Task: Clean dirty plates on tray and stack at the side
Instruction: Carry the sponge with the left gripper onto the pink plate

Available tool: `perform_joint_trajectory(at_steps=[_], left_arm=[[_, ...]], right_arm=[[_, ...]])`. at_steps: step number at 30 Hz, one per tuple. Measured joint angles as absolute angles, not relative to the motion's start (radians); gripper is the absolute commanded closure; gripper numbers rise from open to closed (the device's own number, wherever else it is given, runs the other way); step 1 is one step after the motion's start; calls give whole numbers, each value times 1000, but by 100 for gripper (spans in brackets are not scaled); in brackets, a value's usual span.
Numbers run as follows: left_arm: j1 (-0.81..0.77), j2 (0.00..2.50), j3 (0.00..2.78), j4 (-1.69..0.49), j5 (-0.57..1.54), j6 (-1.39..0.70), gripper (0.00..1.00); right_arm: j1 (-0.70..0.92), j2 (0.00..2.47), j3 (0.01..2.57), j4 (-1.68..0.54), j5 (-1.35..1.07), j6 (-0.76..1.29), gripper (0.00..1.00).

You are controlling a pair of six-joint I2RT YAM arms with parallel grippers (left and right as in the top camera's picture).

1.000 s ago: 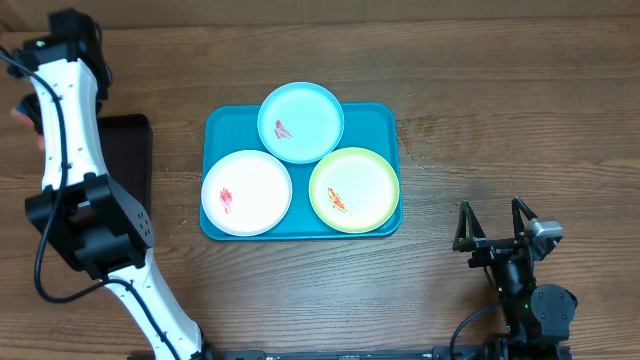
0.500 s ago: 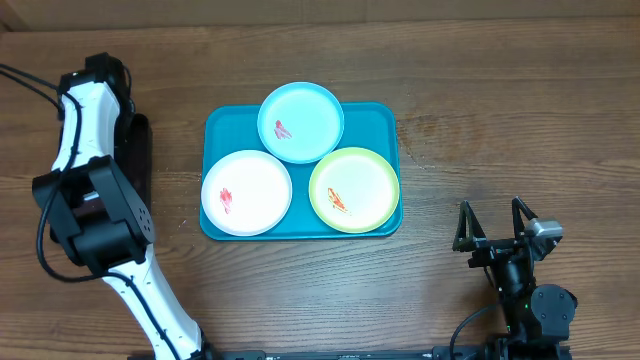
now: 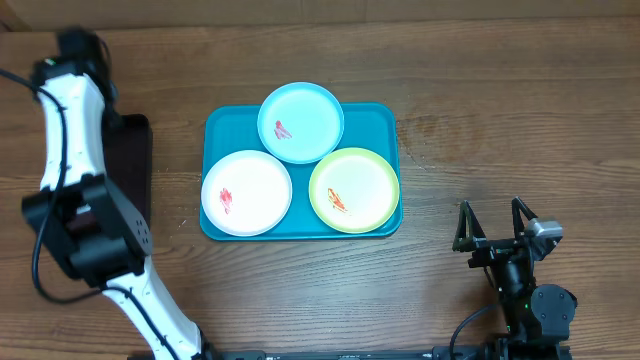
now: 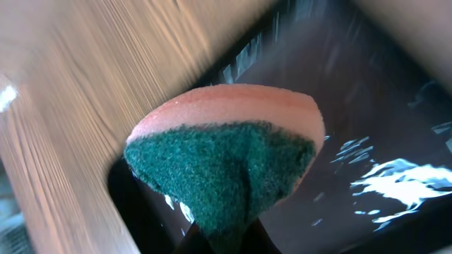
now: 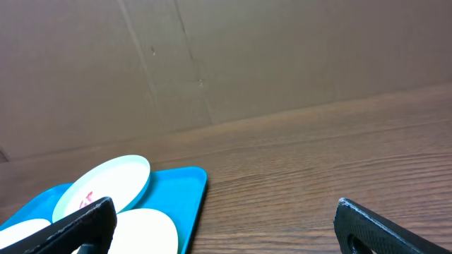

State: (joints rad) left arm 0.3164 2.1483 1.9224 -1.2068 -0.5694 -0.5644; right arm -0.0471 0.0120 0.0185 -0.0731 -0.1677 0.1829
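Note:
My left gripper will raise the sponge above the black tray, then move it across and down onto the white plate, which still has a red smear on it.
The turquoise tray lies mid-table with three plates on it. The light blue plate at the back and the white plate at front left have red smears. The yellow-green rimmed plate at front right has an orange smear. My left gripper is shut on a sponge, pink foam with a green scouring face, held over the black tray; overhead, the left wrist is at the far left back. My right gripper is open and empty, right of the tray.
A small black tray lies left of the turquoise tray, partly under my left arm; its glossy floor shows behind the sponge. In the right wrist view the turquoise tray and blue plate lie ahead-left; a cardboard wall stands behind.
My left arm swung in over the black tray, then back toward the far left corner. The plates, turquoise tray and right arm have not moved.

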Motion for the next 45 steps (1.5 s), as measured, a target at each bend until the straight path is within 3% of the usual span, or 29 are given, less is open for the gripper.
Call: perform_joint_trajectory(at_steps=[5, 12, 18, 25, 30, 38, 43, 45], left_arm=[[316, 2214, 1905, -1286, -572, -548, 96], [316, 2130, 2288, -1505, -526, -544, 96], [316, 1915, 2392, -1616, -281, -502, 96], [281, 1915, 2264, -1682, 80, -300, 96], [164, 1948, 2008, -1573, 237, -188, 96], [-19, 1957, 1630, -1219, 306, -192, 95], [-83, 1958, 1489, -1060, 311, -239, 84], [-102, 1958, 1452, -1018, 312, -253, 85]], right_arm=[[-47, 12, 19, -74, -168, 183, 0], [-47, 12, 19, -73, -168, 183, 0], [-47, 12, 19, -73, -167, 183, 0], [-47, 12, 19, -73, -168, 183, 0], [-47, 12, 19, -73, -167, 183, 0], [-47, 11, 19, -74, -168, 183, 0], [-47, 11, 19, -73, -168, 183, 0], [-47, 11, 19, -73, -168, 183, 0]])
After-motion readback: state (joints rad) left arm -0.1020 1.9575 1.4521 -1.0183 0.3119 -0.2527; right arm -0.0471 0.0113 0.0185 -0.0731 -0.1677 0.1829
